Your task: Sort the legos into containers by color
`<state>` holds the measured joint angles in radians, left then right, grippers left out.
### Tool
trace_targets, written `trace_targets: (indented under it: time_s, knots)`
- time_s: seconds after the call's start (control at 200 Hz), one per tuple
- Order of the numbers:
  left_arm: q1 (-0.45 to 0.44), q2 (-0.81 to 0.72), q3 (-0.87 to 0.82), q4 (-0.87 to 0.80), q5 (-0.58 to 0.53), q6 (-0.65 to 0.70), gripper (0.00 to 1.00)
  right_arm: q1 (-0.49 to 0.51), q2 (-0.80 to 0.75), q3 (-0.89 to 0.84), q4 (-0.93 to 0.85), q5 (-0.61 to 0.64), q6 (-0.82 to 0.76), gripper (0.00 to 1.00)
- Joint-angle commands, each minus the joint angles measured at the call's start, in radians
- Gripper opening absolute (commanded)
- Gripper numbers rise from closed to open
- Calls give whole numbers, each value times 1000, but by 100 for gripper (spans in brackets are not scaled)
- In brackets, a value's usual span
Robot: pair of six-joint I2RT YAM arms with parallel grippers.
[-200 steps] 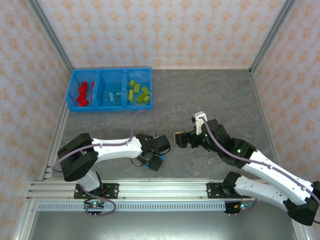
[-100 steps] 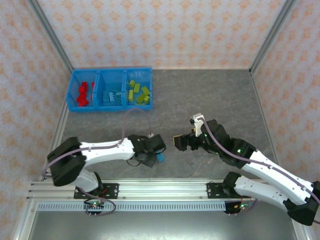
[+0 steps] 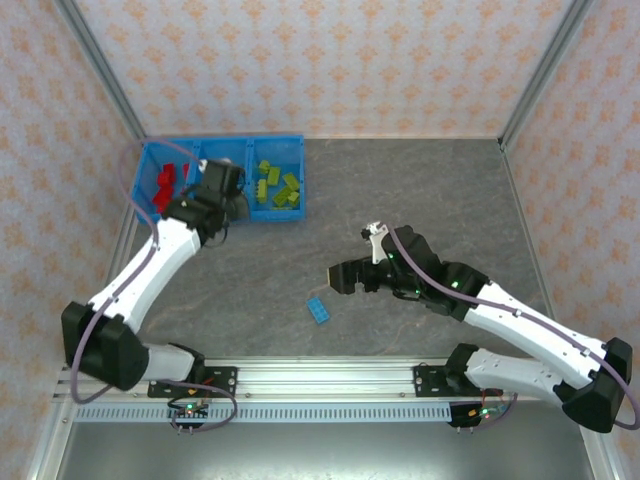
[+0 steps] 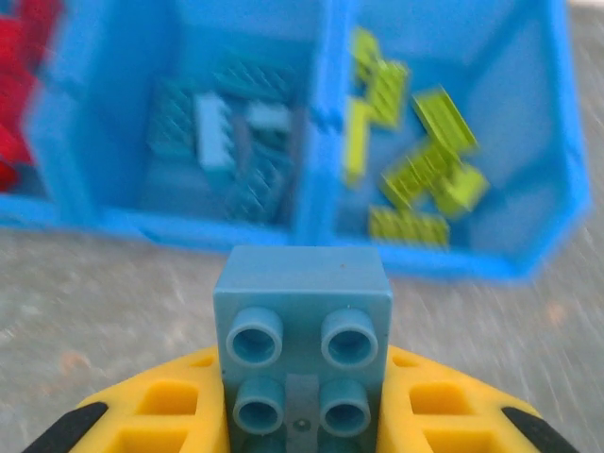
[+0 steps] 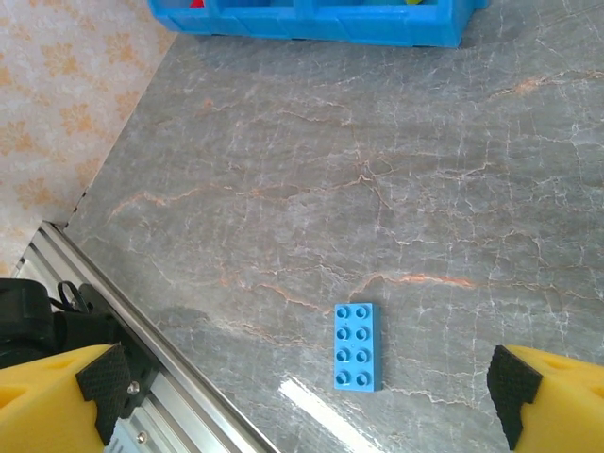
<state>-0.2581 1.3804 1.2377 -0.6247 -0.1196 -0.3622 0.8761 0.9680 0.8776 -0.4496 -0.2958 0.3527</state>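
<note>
Light blue legos lie in the middle bin (image 3: 226, 152) (image 4: 226, 137). Next, my left gripper will carry the light blue lego outward past the bins' near edge, over that bin, and release it there.
My left gripper (image 3: 220, 184) hovers at the near edge of the containers (image 3: 280, 140), shut on a light blue lego (image 4: 302, 326) that stands studs-forward between its yellow fingers (image 4: 142, 415). Beyond it lie the middle bin with light blue legos (image 4: 231, 142), the right bin with lime green legos (image 4: 415, 165) and red legos (image 4: 19, 57) in the left bin. A long blue lego (image 3: 319, 310) lies flat on the table. My right gripper (image 3: 343, 275) hangs open high above and right of it; this lego (image 5: 358, 346) lies below the wide-spread fingers (image 5: 57, 392).
The grey marbled table (image 3: 420, 200) stretches between the bins and the arms. An aluminium rail (image 3: 300, 375) runs along the near edge. Patterned walls (image 3: 320, 60) close in the back and both sides.
My left arm swung from the near middle of the table up to the bins, carrying the light blue lego. The long blue lego stays on the table. My right gripper shifted slightly left.
</note>
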Motion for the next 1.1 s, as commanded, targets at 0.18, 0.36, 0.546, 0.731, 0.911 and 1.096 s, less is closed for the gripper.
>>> trace_targets:
  time_s: [0.18, 0.36, 0.546, 0.731, 0.911, 1.096]
  knots:
    - [223, 456, 351, -1, 58, 57, 26, 3, -27, 28, -42, 28, 69, 99]
    - [264, 648, 538, -66, 73, 88, 35, 15, -58, 3, -61, 33, 103, 99]
    - [265, 668, 602, -116, 113, 138, 48, 20, -92, -56, -85, 106, 122, 99]
    - [261, 498, 468, -42, 205, 88, 51, 20, -56, -69, -75, 102, 121, 99]
    - [188, 206, 279, 18, 353, -11, 51, 34, 36, -64, -59, 104, 108, 99]
    - [-41, -100, 101, -14, 323, 19, 51, 136, 209, -6, -65, 206, 84, 99]
